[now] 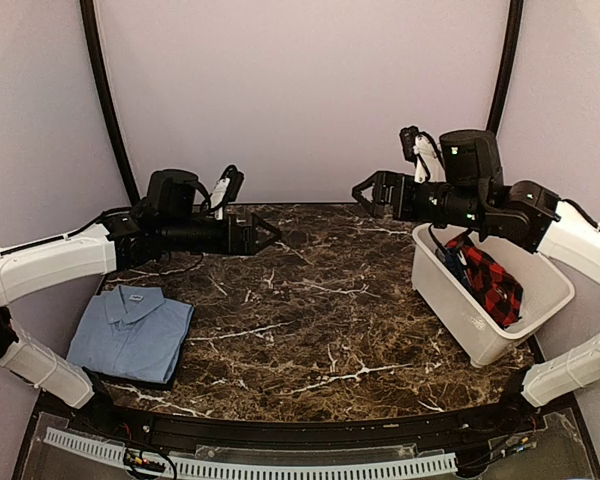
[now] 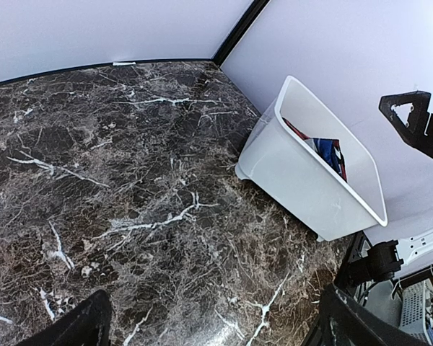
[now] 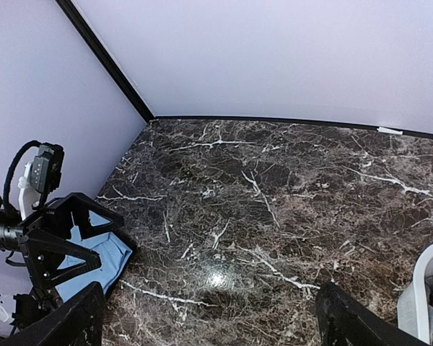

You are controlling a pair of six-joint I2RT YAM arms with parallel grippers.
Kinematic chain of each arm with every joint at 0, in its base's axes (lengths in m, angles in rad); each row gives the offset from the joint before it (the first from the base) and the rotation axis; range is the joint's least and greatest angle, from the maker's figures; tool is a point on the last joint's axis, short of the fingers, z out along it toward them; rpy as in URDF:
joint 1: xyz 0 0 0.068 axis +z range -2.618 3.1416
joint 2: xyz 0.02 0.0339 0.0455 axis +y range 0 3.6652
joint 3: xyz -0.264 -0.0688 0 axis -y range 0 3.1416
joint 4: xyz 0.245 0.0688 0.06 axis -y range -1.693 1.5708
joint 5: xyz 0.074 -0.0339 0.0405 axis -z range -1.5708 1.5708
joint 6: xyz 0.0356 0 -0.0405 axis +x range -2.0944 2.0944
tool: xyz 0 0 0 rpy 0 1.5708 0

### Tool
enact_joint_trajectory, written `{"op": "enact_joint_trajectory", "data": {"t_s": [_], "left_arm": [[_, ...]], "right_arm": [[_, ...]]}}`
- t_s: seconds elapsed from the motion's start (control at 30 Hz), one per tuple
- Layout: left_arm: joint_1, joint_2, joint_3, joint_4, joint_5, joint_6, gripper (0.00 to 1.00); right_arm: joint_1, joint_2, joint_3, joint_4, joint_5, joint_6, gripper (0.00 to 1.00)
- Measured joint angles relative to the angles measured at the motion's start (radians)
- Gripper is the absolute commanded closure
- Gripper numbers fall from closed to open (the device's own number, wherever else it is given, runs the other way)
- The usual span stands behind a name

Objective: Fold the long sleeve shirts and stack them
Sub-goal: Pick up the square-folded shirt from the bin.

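The checked flannel (image 1: 491,283) is in the bin beside the dark blue cloth, so my right gripper will next cross the bin's rim and lower to it.
A light blue collared shirt (image 1: 130,333) lies folded at the table's front left, and shows partly behind the left gripper in the right wrist view (image 3: 105,261). The red-and-black checked flannel (image 1: 492,283) sits crumpled in the white bin (image 1: 460,300) on the right, with dark blue cloth (image 1: 454,258) beside it. The left wrist view shows that bin (image 2: 289,173) and the red and blue cloth (image 2: 326,148) inside. My left gripper (image 1: 265,235) (image 2: 216,328) hovers open above the table's left back. My right gripper (image 1: 365,192) (image 3: 213,324) hovers open to the left of the bin's back end. Both hold nothing.
The dark marble table (image 1: 310,320) is walled by pale panels with black corner posts (image 1: 105,100). A white perforated strip (image 1: 250,465) and cables run along the near edge. The bin's rim (image 3: 422,295) shows at the right wrist view's lower right.
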Motion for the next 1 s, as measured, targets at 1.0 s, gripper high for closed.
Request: {"op": "enact_joint_trajectory", "data": {"t_s": [1.0], "left_arm": [[0.0, 0.006, 0.021, -0.019, -0.002, 0.001, 0.01]], "right_arm": [[-0.471, -0.267, -0.326, -0.169, 0.107, -0.011, 0.05]]}}
